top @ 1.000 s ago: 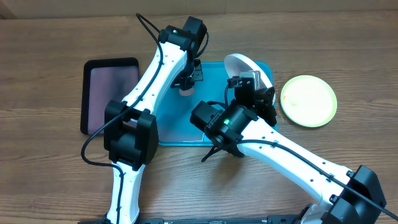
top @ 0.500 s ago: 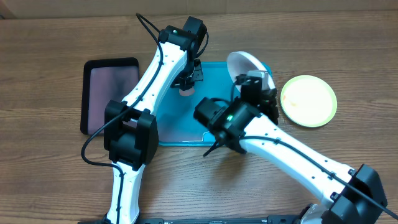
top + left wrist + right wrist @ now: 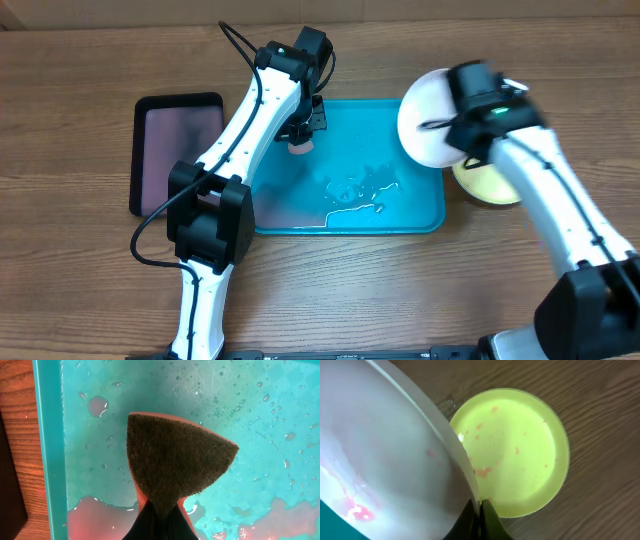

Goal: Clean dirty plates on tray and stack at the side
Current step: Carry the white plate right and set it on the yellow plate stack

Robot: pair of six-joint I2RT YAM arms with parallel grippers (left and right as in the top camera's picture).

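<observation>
I should next move my right gripper away from the turquoise tray. Then I should lower the white plate onto the yellow-green plate [image 3: 488, 180] [image 3: 511, 453].
My right gripper [image 3: 479, 510] is shut on the rim of a white plate [image 3: 385, 460] with pink smears, holding it tilted in the air. Overhead, this white plate [image 3: 420, 130] hangs over the right edge of the turquoise tray [image 3: 420, 215], with the right gripper [image 3: 452, 128] at its side. A yellow-green plate [image 3: 515, 445] with red specks lies on the wood just beyond it, partly hidden overhead [image 3: 482, 187] by my right arm. My left gripper [image 3: 160, 527] is shut on a sponge [image 3: 175, 465], dark pad facing up over the tray's back left [image 3: 300, 140].
The tray floor [image 3: 260, 410] is wet, with pinkish puddles [image 3: 100, 515] and droplets. A black tray [image 3: 180, 150] lies on the table to the left of the turquoise one. The left arm reaches across the tray's left edge.
My right arm has swung from over the tray's front to the right side, carrying the white plate up and toward the yellow-green plate. The left arm and sponge have not moved.
</observation>
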